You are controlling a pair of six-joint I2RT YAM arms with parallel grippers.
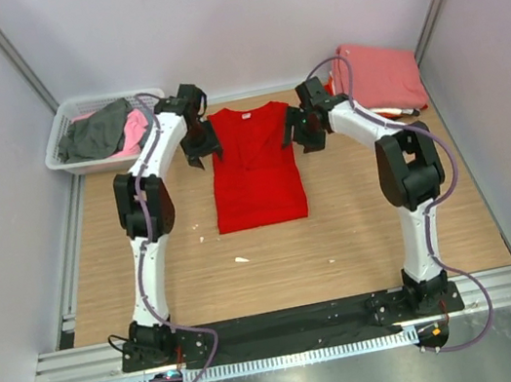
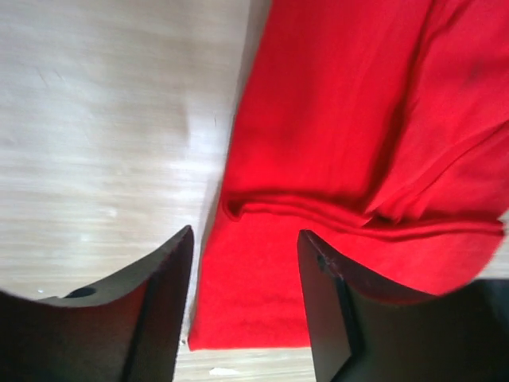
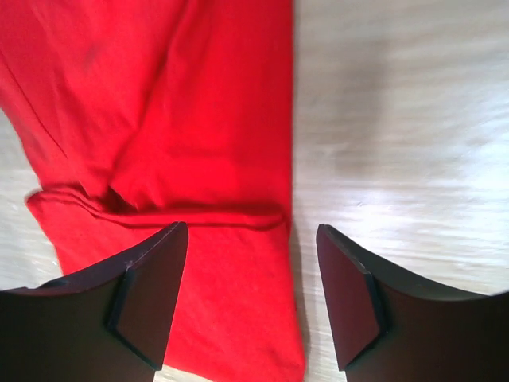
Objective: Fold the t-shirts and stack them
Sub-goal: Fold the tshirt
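Observation:
My left gripper needs to move back and down next onto the shirt's near corner [image 1: 223, 230] [image 2: 196, 342] by the white scrap, because that corner lies below and behind the gripper. The shirt's sleeves are folded inward.
A bright red t-shirt [image 1: 254, 166] lies flat in the middle of the table, its sleeves folded inward into a long strip. My left gripper [image 1: 200, 147] hovers at its upper left edge, open and empty; the left wrist view shows the red t-shirt [image 2: 342, 143] with its left edge between the open fingers [image 2: 167, 294]. My right gripper [image 1: 306, 130] hovers at the upper right edge, open and empty; the right wrist view shows the red t-shirt [image 3: 183, 119] with its right edge between the fingers [image 3: 350, 294]. A folded salmon-pink t-shirt [image 1: 378, 73] lies at the back right.
A white lattice basket [image 1: 60, 146] at the back left holds grey [image 1: 98, 130] and pink [image 1: 134, 130] tees. A small white scrap [image 1: 241, 259] lies on the wood below the red shirt. Grey walls enclose the table on three sides.

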